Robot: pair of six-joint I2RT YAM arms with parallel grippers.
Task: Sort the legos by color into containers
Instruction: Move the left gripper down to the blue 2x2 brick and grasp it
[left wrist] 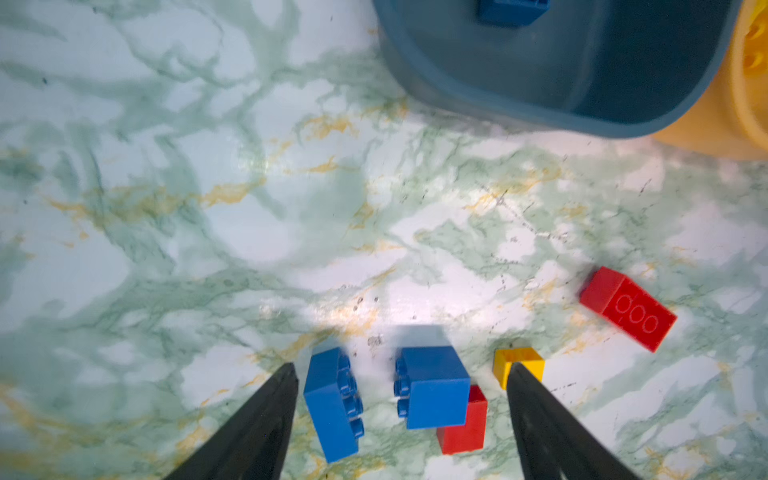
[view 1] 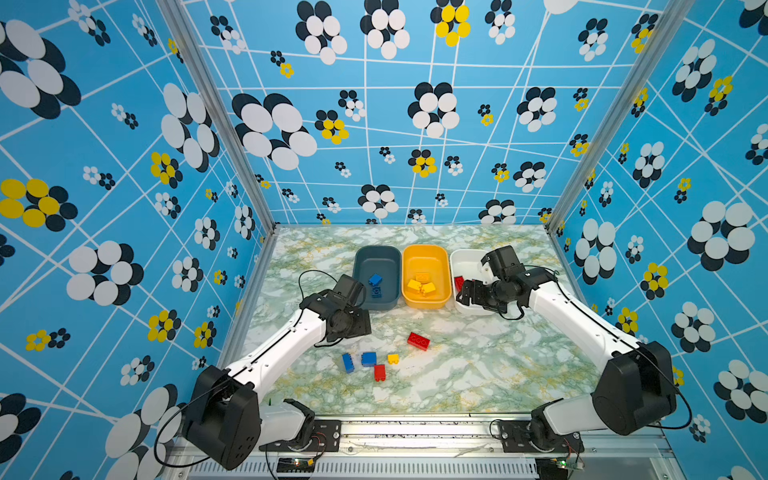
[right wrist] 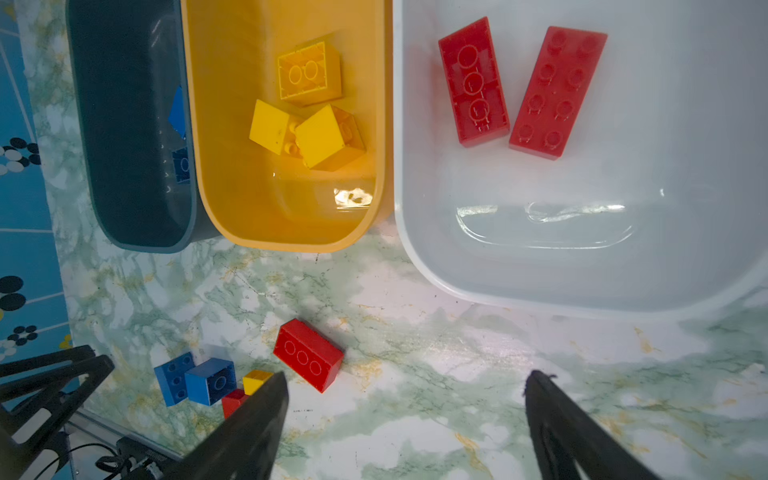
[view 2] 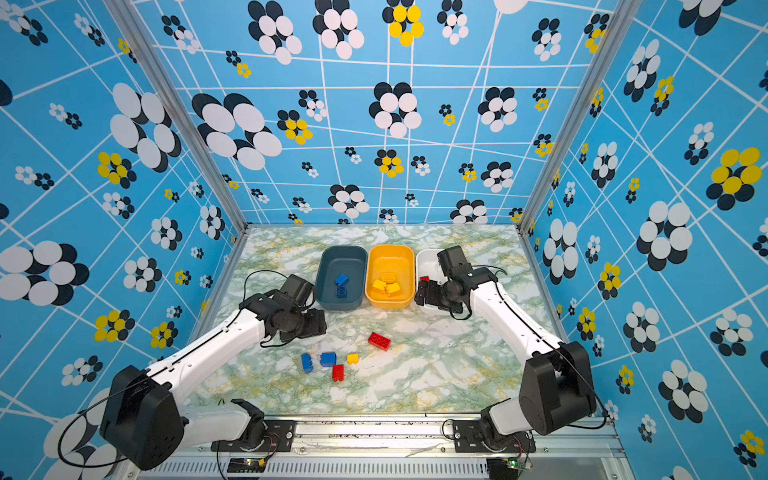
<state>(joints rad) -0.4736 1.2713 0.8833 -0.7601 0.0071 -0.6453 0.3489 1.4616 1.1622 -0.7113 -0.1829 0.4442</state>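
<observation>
The long blue brick (view 1: 347, 363) (left wrist: 332, 403) is still outside the teal container, so the robot's left gripper will next move down and back, nearer the base, onto the brick below it.
Three containers stand in a row: teal (view 1: 376, 257), yellow (view 1: 426, 257) and white (view 1: 467, 255). Two blue legos (view 1: 375, 284) lie in the teal one, three yellow legos (right wrist: 307, 112) in the yellow one, and two long red legos (right wrist: 519, 87) in the white one. Loose on the table are a long red brick (view 1: 418, 341), a long blue brick (left wrist: 332, 403), a square blue brick (left wrist: 434, 386), a small red brick (left wrist: 465, 432) and a small yellow brick (left wrist: 517, 361). My left gripper (left wrist: 402, 370) hangs open above the two blue bricks. My right gripper (right wrist: 407, 376) is open and empty over bare table, in front of the white container.
The marble tabletop (view 1: 498, 365) is walled by patterned panels at the back and both sides. An aluminium rail (view 1: 415, 432) runs along the front edge between the arm bases. The left arm's cable (view 1: 307, 278) loops beside the teal container.
</observation>
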